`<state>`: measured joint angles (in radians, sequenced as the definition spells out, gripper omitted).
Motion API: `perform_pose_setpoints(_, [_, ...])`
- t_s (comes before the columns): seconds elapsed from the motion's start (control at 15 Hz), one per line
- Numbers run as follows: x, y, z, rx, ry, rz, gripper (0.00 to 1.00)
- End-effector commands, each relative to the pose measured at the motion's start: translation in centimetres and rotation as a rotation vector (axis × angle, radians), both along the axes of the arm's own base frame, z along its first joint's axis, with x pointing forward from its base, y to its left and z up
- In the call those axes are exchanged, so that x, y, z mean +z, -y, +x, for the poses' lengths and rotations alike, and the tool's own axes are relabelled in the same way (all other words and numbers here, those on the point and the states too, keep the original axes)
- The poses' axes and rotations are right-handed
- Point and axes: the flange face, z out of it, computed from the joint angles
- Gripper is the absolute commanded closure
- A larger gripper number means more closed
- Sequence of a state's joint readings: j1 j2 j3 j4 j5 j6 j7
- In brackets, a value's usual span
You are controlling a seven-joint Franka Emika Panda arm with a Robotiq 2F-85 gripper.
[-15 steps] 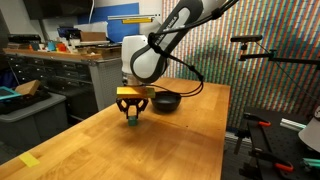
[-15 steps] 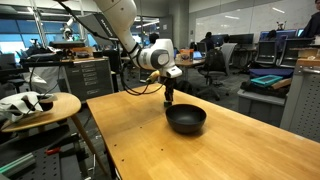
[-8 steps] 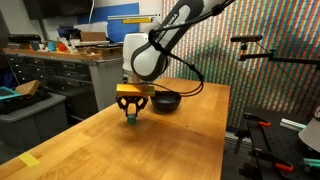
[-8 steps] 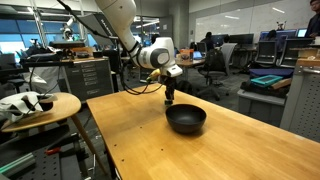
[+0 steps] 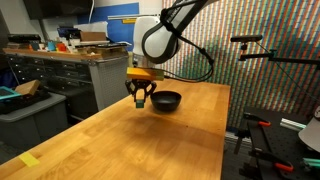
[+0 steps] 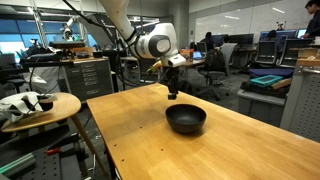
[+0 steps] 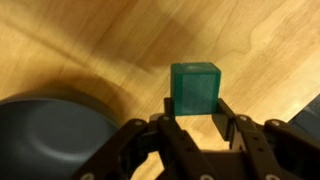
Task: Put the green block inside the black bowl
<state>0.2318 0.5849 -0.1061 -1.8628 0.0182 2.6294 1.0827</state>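
Note:
My gripper should go toward the left in the wrist view, over the black bowl's empty middle [image 7: 45, 142], then down to release, as the block [image 7: 195, 88] hangs beside it.
In the wrist view my gripper [image 7: 196, 108] is shut on the green block [image 7: 195, 88], a small dark green cube held between the black fingers above the wooden table. The black bowl [image 7: 45, 135] shows at the lower left of that view, empty. In both exterior views my gripper [image 5: 141, 97] [image 6: 172, 92] hangs in the air above the table with the block, beside the black bowl [image 5: 166, 101] [image 6: 186, 119] and higher than its rim.
The wooden table [image 5: 130, 145] has a yellow tape strip [image 5: 29, 160] at its near corner. Cabinets and clutter [image 5: 50, 70] stand behind. A round side table [image 6: 35, 105] with objects stands off the table's edge.
My gripper has risen off the table with the green block and moved toward the black bowl.

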Motion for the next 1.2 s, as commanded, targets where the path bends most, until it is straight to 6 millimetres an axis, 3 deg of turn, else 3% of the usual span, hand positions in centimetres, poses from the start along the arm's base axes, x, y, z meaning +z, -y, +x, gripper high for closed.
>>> perform_pose_setpoints(0.0, [4.1, 2.6, -3.0, -0.021, 0.035, -0.006, 0.82])
perform_pose_setpoints(0.27, [6.7, 6.6, -5.4, -0.082, 0.06, -0.01, 0.82])
perform_pose_setpoints(0.53, [7.5, 11.4, -7.4, -0.15, 0.066, -0.031, 0.82])
perform_pose_setpoints(0.8, [5.9, 15.0, -8.1, -0.15, 0.041, -0.058, 0.82])
perform_pose_setpoints(1.13, [3.7, 15.5, -7.5, -0.105, 0.007, -0.076, 0.82])
